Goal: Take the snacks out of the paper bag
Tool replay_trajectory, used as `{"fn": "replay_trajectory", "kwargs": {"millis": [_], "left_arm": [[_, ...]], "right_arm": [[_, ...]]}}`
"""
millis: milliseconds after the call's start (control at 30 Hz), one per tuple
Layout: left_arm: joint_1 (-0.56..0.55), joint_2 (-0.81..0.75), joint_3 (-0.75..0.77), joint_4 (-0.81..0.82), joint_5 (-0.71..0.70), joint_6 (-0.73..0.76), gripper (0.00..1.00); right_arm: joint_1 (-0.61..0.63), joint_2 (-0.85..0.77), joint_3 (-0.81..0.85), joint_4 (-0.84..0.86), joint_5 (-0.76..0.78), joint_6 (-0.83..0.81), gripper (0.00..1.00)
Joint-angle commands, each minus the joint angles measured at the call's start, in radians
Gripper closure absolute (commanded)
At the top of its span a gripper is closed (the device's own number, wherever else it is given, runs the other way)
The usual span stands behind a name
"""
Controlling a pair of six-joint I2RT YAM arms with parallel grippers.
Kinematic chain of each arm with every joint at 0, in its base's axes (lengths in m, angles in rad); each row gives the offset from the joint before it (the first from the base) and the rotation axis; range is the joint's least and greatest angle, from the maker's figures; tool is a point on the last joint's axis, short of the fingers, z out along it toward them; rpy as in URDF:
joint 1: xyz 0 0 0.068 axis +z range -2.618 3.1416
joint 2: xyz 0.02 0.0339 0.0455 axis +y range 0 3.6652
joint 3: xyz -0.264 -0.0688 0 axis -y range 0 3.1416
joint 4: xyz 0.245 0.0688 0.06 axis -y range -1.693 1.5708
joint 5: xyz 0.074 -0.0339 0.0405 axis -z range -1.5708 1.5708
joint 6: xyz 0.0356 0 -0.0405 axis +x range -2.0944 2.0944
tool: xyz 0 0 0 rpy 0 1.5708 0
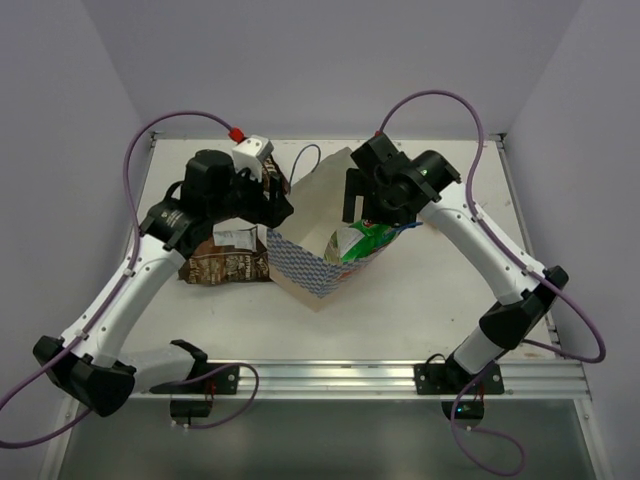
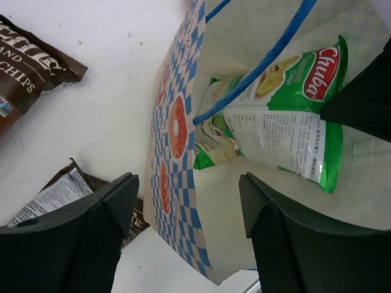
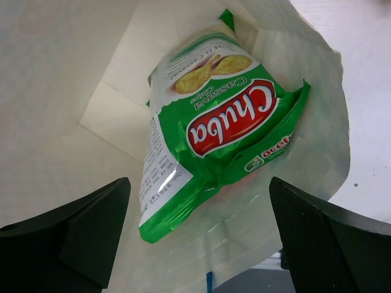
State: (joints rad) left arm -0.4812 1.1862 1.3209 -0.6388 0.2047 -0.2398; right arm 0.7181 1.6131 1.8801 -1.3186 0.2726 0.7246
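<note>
Next, my right gripper will lower deeper into the paper bag [image 1: 312, 235] until the green-and-white packet's green end [image 1: 372, 237], nearest my open fingers, sits between them, since that end lies below it.
The paper bag [image 1: 312, 235] stands open mid-table; its blue-checked wall [image 2: 177, 140] and blue cord handle [image 2: 263, 67] show in the left wrist view. A green-and-white snack packet [image 1: 365, 240] lies inside it [image 2: 287, 116] [image 3: 214, 128]. Two dark brown packets [image 1: 228, 262] lie on the table left of the bag [image 2: 30, 55]. The orange-yellow packet is out of view. My left gripper [image 1: 276, 200] [image 2: 189, 232] is open, one finger on each side of the bag's near wall. My right gripper [image 1: 362, 212] [image 3: 198, 238] is open just above the green packet, inside the bag's mouth.
The white table [image 1: 400, 310] has raised rails at its near edge and grey walls on three sides. The second brown packet [image 2: 61, 195] lies label side up beside my left finger. My right gripper's black body [image 2: 366, 97] shows at the bag's far side.
</note>
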Motion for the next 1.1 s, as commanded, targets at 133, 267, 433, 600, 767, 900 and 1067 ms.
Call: {"fn": "replay_trajectory", "kwargs": {"millis": [133,267,433,600,767,900,1067], "left_arm": [[-0.01,0.019,0.034,-0.01,-0.019,0.091,0.41],[-0.013,0.038,0.031,-0.009,-0.019,0.089,0.56],[-0.013,0.039,0.028,-0.007,-0.022,0.089,0.64],[-0.013,0.041,0.023,-0.005,-0.027,0.086,0.75],[-0.013,0.041,0.021,-0.007,-0.033,0.085,0.8],[-0.013,0.043,0.021,-0.007,-0.034,0.082,0.81],[-0.013,0.053,0.027,-0.002,-0.037,0.073,0.83]], "right_arm": [[0.001,0.044,0.008,-0.085,0.08,0.127,0.01],[0.001,0.051,-0.033,-0.08,0.088,0.162,0.01],[0.001,0.053,-0.108,-0.036,0.068,0.18,0.02],[0.001,0.06,-0.16,0.022,0.065,0.185,0.13],[0.001,0.065,-0.164,0.061,0.082,0.171,0.5],[0.001,0.053,-0.127,0.076,0.099,0.15,0.95],[0.003,-0.011,-0.078,0.177,0.054,0.078,1.0]]}}
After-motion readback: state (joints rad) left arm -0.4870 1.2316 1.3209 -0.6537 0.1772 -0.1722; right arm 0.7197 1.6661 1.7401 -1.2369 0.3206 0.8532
